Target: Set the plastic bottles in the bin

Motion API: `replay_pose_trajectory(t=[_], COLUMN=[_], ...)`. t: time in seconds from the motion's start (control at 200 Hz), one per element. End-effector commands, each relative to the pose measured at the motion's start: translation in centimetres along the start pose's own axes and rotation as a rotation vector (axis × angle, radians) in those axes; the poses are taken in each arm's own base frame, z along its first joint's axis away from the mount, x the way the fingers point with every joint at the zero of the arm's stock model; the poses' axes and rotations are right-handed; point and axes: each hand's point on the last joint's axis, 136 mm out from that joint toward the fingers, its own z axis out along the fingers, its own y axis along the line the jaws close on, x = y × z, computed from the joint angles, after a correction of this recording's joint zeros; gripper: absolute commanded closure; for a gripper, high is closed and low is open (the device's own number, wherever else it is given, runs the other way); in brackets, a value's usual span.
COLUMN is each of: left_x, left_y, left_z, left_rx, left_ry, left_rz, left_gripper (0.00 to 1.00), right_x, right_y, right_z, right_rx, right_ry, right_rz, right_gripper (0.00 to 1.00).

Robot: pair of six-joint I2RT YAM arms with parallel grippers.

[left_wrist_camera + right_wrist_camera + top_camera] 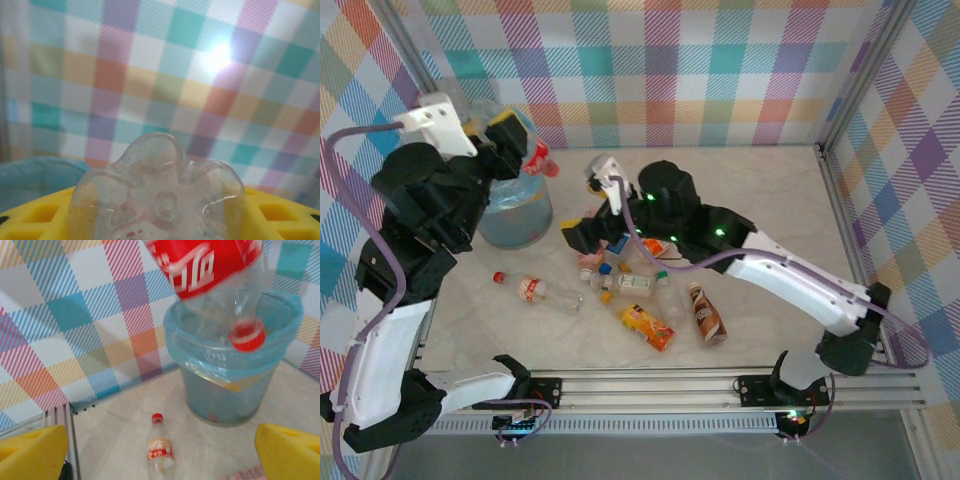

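Observation:
My left gripper is higher than the bin's opening with the bottle, but not yet over it, and the bottle's cap juts past the bin's rim. I will swing my left gripper outward and to the left, tilt it down over the opening and release the bottle.
My left gripper [512,140] is shut on a clear plastic bottle with a red label [539,159] and holds it cap-down close to the bin [515,212], not yet over it, a round grey-blue one lined with a light blue bag. In the left wrist view the bottle's clear base [157,200] sits between the yellow fingers [40,217]. In the right wrist view this bottle [210,265] hangs in front of the bin [235,375]. My right gripper [584,236] is open, high over the table beside the bin, with nothing in it. Ahead of it lies a clear red-capped bottle [160,450] [535,290].
Several more bottles lie in a cluster [620,272] in the middle of the table, with an orange one [648,326] and a brown one [707,313] nearer the front. A pink bottle [245,474] lies under my right gripper. Chequered walls close the back and sides.

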Motion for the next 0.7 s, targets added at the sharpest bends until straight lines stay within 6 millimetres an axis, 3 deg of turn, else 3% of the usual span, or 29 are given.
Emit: replay_pose_trajectory(t=[0.0, 0.2, 0.37, 0.525, 0.695], left_x=[-2.7, -4.1, -2.9, 0.0, 4.9], left_y=[2.7, 5.2, 7.9, 11.6, 15.5], left_z=[-0.2, 0.9, 3.8, 6.9, 10.7], left_rx=[-0.148, -0.31, -0.379, -0.436, -0.495], left_ry=[-0.067, -0.083, -0.023, 0.077, 0.203], left_rz=[0.083, 0.181, 0.189, 0.124, 0.112], left_gripper=[0.49, 0.49, 0.49, 0.49, 0.47], right_x=[-0.7, -0.4, -1.3, -1.5, -2.3], right_y=[1.7, 2.3, 3.8, 3.8, 4.9], right_z=[1.7, 4.7, 5.5, 6.5, 7.3], right_rx=[-0.097, -0.159, -0.245, -0.24, -0.296], right_ry=[0.011, 0.036, 0.033, 0.047, 0.062], right_rz=[0.064, 0.177, 0.22, 0.234, 0.256], right_gripper=[0.06, 0.1, 0.13, 0.13, 0.14])
